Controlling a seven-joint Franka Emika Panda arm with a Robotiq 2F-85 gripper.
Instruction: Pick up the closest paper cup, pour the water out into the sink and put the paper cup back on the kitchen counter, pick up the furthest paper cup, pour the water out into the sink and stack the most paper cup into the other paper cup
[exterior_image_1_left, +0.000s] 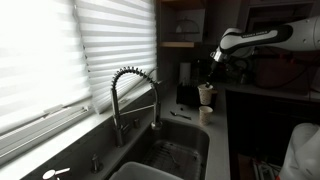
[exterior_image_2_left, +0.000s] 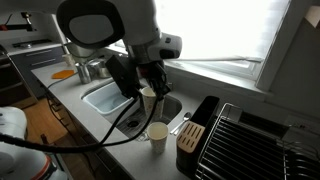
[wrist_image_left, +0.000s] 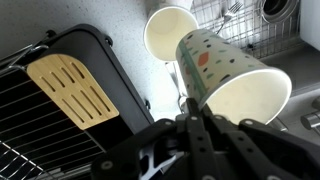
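My gripper will move toward the standing cup's opening (exterior_image_2_left: 157, 130) (wrist_image_left: 171, 34), go down and let go, because the standing cup's opening is below the gripper and to its left in the wrist view.
A paper cup (wrist_image_left: 225, 75) with coloured dots is pinched at its rim by my shut gripper (wrist_image_left: 190, 108). In the wrist view it is tilted, with its white inside showing. It hangs just above and beside the other paper cup (wrist_image_left: 170, 35), which stands upright on the kitchen counter (wrist_image_left: 140, 75). Both exterior views show the held cup (exterior_image_1_left: 206, 93) (exterior_image_2_left: 149, 96) above the standing cup (exterior_image_1_left: 206, 113) (exterior_image_2_left: 158, 133), with the gripper (exterior_image_1_left: 211, 72) (exterior_image_2_left: 143, 82) over them. The sink (exterior_image_1_left: 165, 155) (exterior_image_2_left: 102, 97) lies right beside the cups.
A tall coiled faucet (exterior_image_1_left: 135, 92) arches over the sink, and a wire rack (wrist_image_left: 250, 30) lies in the basin. A black stand with a wooden block (wrist_image_left: 70, 90) (exterior_image_2_left: 193, 135) sits next to the cups. A dish rack (exterior_image_2_left: 250, 140) is beyond it.
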